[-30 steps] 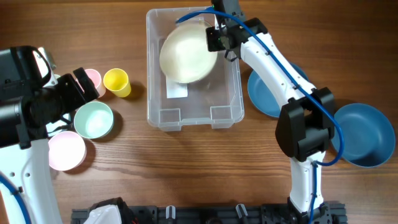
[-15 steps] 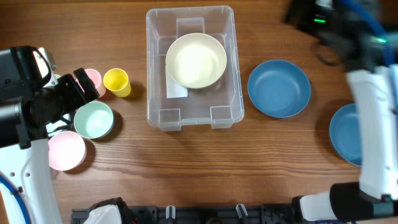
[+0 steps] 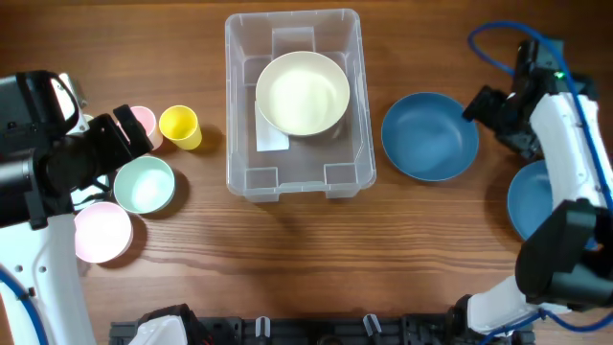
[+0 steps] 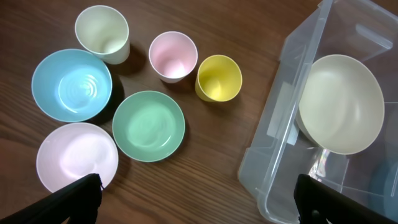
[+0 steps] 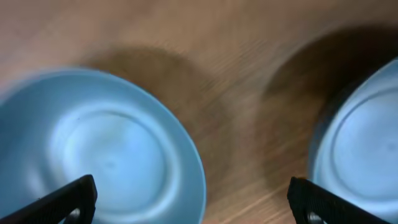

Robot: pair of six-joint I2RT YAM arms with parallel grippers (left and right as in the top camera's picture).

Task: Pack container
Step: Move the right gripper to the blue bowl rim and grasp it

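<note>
My right gripper should next lower onto the rim of the blue bowl (image 3: pixel 477 142) by the container (image 3: pixel 238 144), on the side facing the other bowl, because the bare wood there leaves room for a finger.
The clear plastic container (image 3: pixel 238 144) stands at the table's back centre, with a cream bowl (image 3: pixel 303 93) lying upright inside it. The left wrist view shows the container's (image 4: pixel 273 134) near corner and the cream bowl (image 4: pixel 341 104). My right gripper (image 3: pixel 490 113) hovers open and empty between two blue bowls: one (image 3: pixel 429 136) just right of the container, the other (image 3: pixel 534 203) at the right edge. Its wrist view shows both blue bowls (image 5: pixel 106 155) (image 5: pixel 360 155) below the open gripper (image 5: pixel 193 199). My left gripper (image 3: pixel 129 132) (image 4: pixel 199 199) hangs open and empty over the small cups.
Left of the container lie a yellow cup (image 4: pixel 219 77), a pink cup (image 4: pixel 173 55), a cream cup (image 4: pixel 102 32), a light blue bowl (image 4: pixel 71 85), a green bowl (image 4: pixel 148 126) and a pink bowl (image 4: pixel 76 157). Bare wood runs along the table's front.
My right gripper opened and let go of the cream bowl, which now rests in the container. The right arm swung out to the right over the blue bowls. The left arm stayed still.
</note>
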